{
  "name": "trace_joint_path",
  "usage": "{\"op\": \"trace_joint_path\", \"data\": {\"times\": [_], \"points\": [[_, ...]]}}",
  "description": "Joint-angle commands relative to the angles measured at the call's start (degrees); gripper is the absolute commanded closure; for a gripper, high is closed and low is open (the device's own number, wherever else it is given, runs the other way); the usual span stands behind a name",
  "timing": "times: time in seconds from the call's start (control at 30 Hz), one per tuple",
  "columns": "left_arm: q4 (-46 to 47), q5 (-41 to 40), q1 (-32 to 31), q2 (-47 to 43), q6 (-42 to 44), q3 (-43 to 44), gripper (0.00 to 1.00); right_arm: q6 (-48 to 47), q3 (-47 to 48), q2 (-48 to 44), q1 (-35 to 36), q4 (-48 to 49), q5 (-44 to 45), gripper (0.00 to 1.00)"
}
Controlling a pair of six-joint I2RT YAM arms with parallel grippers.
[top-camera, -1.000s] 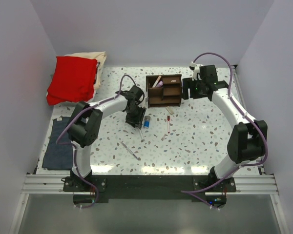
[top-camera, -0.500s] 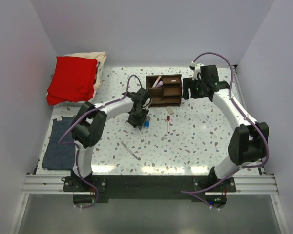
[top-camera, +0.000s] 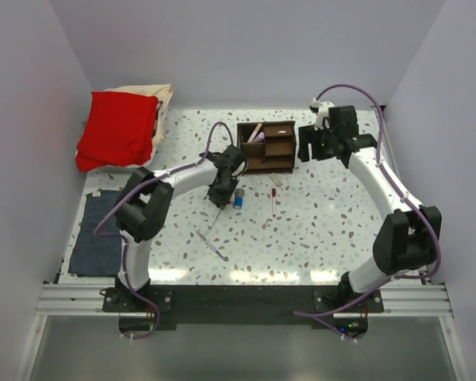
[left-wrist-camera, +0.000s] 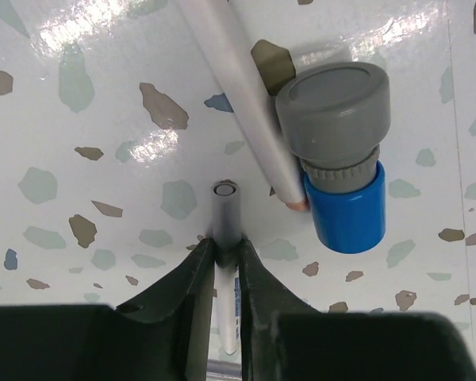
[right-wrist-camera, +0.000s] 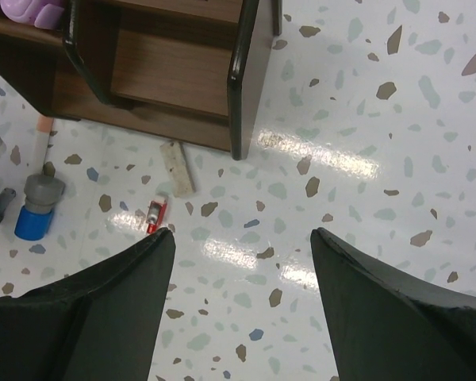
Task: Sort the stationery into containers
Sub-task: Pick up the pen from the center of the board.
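The organizer's section with the purple item (top-camera: 253, 133) already has other stationery standing in it, so next my left gripper should lift outward, tilt over that section, then go down and let go of the pen.
My left gripper (left-wrist-camera: 224, 246) is shut on a thin pen (left-wrist-camera: 224, 208) with a grey cap and a white body, low over the speckled table. Just to its right lie a white pencil (left-wrist-camera: 238, 87) and a stubby blue cylinder with a grey cap (left-wrist-camera: 345, 210). In the top view the left gripper (top-camera: 220, 193) is beside the blue cylinder (top-camera: 238, 198), below the dark wooden organizer (top-camera: 267, 148). A red pen (top-camera: 274, 202) and a silvery pen (top-camera: 212, 245) lie on the table. My right gripper (right-wrist-camera: 242, 234) stands open, empty, near the organizer's corner (right-wrist-camera: 242, 87).
A small beige stick (right-wrist-camera: 178, 168) and the red pen's tip (right-wrist-camera: 155, 216) lie in front of the organizer; a purple item (right-wrist-camera: 32, 9) sits inside it. A red cloth (top-camera: 117, 127) lies at back left, a folded blue-grey cloth (top-camera: 97, 234) at left.
My left gripper moved right toward the blue cylinder and closed on the grey-capped pen. The right arm has hardly moved and stays open.
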Motion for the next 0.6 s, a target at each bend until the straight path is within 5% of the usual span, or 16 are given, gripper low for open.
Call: {"op": "trace_joint_path", "data": {"times": [0.0,0.13,0.27,0.57], "points": [[1.3,0.8,2.2,4.5,3.8,-5.9,0.82,-0.4,1.2,-1.6,0.0,0.9,0.6,0.26],[1.5,5.4,3.7,3.0,4.3,-9.5,1.00,-0.4,3.1,-0.2,-0.1,0.5,1.0,0.26],[2.7,7.0,4.6,0.7,6.6,-8.7,1.00,-0.4,5.1,1.2,0.0,-0.2,2.2,0.27],[-7.3,20.0,11.4,-4.9,18.5,19.4,1.00,-0.4,12.9,5.2,0.1,-4.5,4.6,0.27]]}}
